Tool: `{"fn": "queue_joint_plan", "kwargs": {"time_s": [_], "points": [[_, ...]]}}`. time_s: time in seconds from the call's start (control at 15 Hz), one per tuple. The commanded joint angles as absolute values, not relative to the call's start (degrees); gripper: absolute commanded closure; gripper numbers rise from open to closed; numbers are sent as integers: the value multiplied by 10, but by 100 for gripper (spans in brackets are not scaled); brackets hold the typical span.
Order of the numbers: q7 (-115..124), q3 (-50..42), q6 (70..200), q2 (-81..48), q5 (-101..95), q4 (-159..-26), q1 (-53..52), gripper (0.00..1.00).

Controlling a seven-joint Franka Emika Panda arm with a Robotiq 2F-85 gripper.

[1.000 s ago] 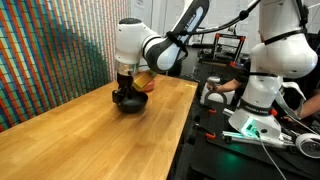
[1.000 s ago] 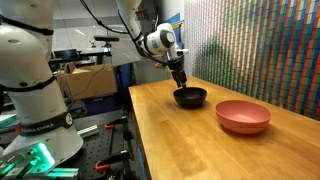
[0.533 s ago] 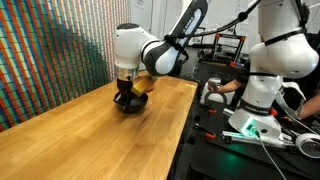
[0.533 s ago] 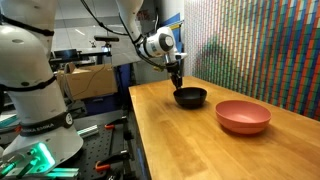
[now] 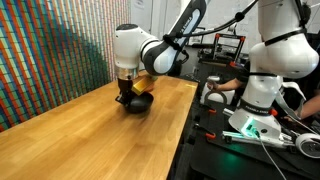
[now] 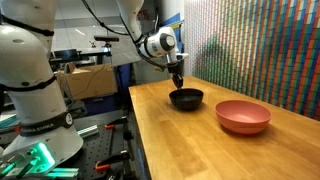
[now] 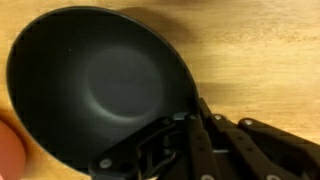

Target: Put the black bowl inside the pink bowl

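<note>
My gripper raises the black bowl (image 6: 186,99) next, carries it over the salmon-pink bowl (image 6: 243,116), lowers and releases it. The salmon-pink bowl sits to my gripper's left in the wrist view.
The glossy black bowl (image 6: 186,99) rests on the wooden table near its far corner, also seen as the black bowl (image 5: 133,101). My gripper (image 6: 178,84) comes down from above and is shut on its rim. In the wrist view the black bowl (image 7: 100,85) fills the left side, and my gripper (image 7: 192,108) pinches its right rim with one finger inside and one outside. The salmon-pink bowl (image 6: 243,116) sits apart on the table. Only a sliver of the pink bowl (image 7: 8,150) shows at the wrist view's left edge, but the pink bowl (image 5: 145,85) is in full view in exterior view 2.
The wooden table (image 5: 90,140) stretches toward the camera, with a multicoloured patterned wall (image 6: 260,50) along one side. The base of my white robot arm (image 5: 265,70) and a cluttered bench stand beyond the table's edge.
My jaws have closed onto the black bowl's rim, and the bowl has shifted slightly with them. The pink bowl has not moved.
</note>
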State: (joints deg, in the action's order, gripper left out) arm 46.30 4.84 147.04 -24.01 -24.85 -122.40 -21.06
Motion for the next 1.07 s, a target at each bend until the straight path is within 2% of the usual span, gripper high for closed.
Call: {"fn": "queue_joint_plan", "kwargs": {"time_s": [0.0, 0.67, 1.0], "points": [[443, 36, 1444, -245, -224, -1203, -215, 99], [379, 1, 1323, -253, -190, -1044, -161, 99], [365, -27, 1271, -260, -203, -1008, -134, 99]]}}
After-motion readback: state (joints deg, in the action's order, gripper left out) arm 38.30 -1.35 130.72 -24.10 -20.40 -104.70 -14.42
